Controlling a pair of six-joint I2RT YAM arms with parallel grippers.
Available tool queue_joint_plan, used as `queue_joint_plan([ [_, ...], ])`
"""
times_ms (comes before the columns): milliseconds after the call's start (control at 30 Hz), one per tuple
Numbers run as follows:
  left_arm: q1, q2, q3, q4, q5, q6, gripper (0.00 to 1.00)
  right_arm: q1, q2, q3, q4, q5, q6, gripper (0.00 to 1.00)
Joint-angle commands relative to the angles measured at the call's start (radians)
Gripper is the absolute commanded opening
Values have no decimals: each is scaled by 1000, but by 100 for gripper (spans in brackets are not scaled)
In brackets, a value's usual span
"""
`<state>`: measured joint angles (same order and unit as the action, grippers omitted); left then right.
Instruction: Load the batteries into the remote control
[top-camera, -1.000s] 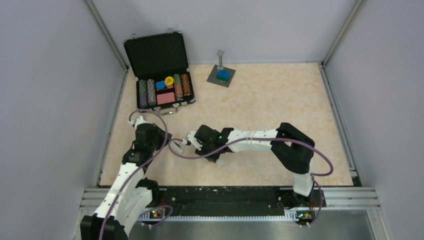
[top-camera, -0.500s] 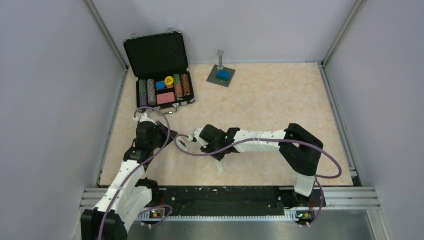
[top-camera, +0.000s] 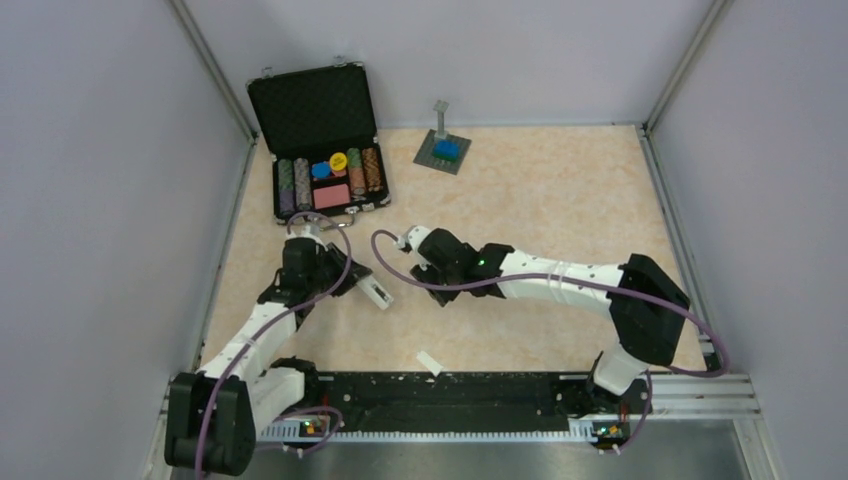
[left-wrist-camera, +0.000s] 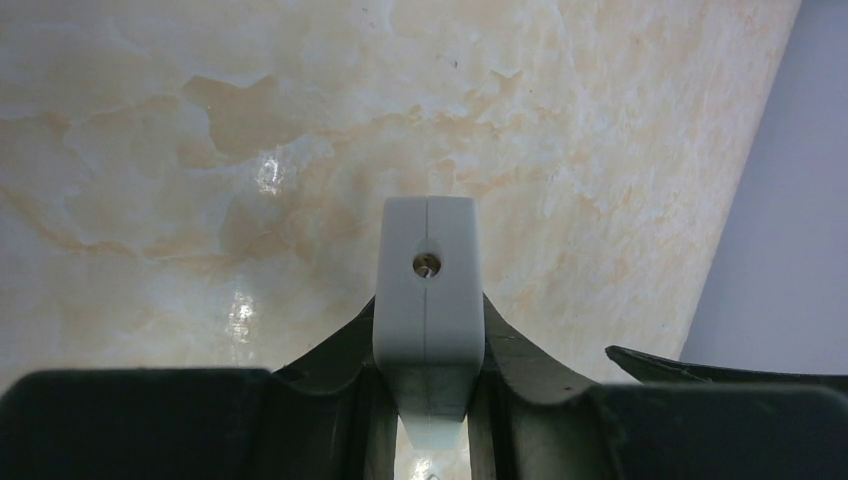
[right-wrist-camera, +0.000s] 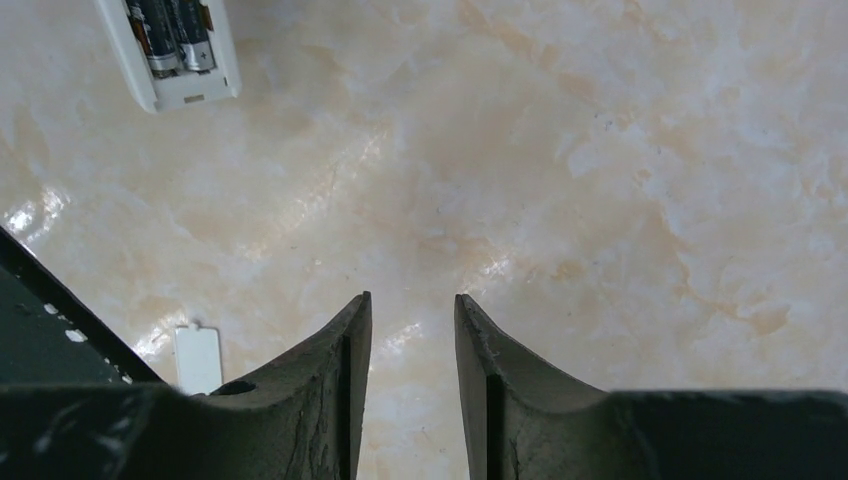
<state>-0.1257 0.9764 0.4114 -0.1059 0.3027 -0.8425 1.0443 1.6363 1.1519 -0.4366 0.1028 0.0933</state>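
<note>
Both batteries are lying in the remote control's compartment, so I will lower my left gripper back toward the white cover plate and let go of the remote control on the bare tabletop.
The white remote control (top-camera: 375, 291) is held at one end by my left gripper (top-camera: 352, 281), just above the table. In the left wrist view its end face (left-wrist-camera: 428, 290) sits clamped between the dark fingers (left-wrist-camera: 335, 350). The right wrist view shows its open back (right-wrist-camera: 190, 92) with two dark batteries (right-wrist-camera: 175, 35) lying side by side in the compartment. My right gripper (top-camera: 412, 243) is open and empty, to the right of the remote and apart from it; it also shows in its own wrist view (right-wrist-camera: 412, 310).
A small white cover plate (top-camera: 428, 362) lies near the front edge; it also shows in the right wrist view (right-wrist-camera: 198, 357). An open black case of poker chips (top-camera: 325, 150) stands at the back left. A grey baseplate with a blue brick (top-camera: 443, 150) is at the back.
My right gripper has pulled away from the cover plate, up and to the right. My left gripper has shifted right with the remote. The cover plate now lies nearer the front edge.
</note>
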Motion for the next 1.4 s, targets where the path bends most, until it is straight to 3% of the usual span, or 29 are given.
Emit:
queue_joint_plan([
  [0, -5, 53, -27, 114, 98, -28, 3, -4, -66, -63, 15, -18, 79, 37],
  [100, -33, 120, -93, 273, 158, -90, 7, -3, -88, -115, 46, -40, 132, 37],
  [233, -124, 208, -142, 403, 105, -146, 8, -3, -110, -157, 79, -89, 191, 37],
  [333, -184, 232, -137, 422, 30, -156, 19, -3, -116, -174, 106, -163, 238, 38],
  [400, -205, 227, -125, 380, -28, -150, 30, 2, -117, -185, 125, -213, 257, 38],
  [500, -211, 173, -116, 257, -137, -156, 48, 61, -136, -213, 140, -156, 262, 42],
  [733, -211, -65, -108, -77, -348, -171, 74, 170, -154, -275, 133, -20, 296, 52],
  [1067, -212, -260, -47, -379, -443, -269, 77, 349, -83, -244, 80, 145, 268, 57],
  [1367, -211, -365, -27, -456, -494, -273, 76, 434, 42, -185, 50, 241, 280, 58],
])
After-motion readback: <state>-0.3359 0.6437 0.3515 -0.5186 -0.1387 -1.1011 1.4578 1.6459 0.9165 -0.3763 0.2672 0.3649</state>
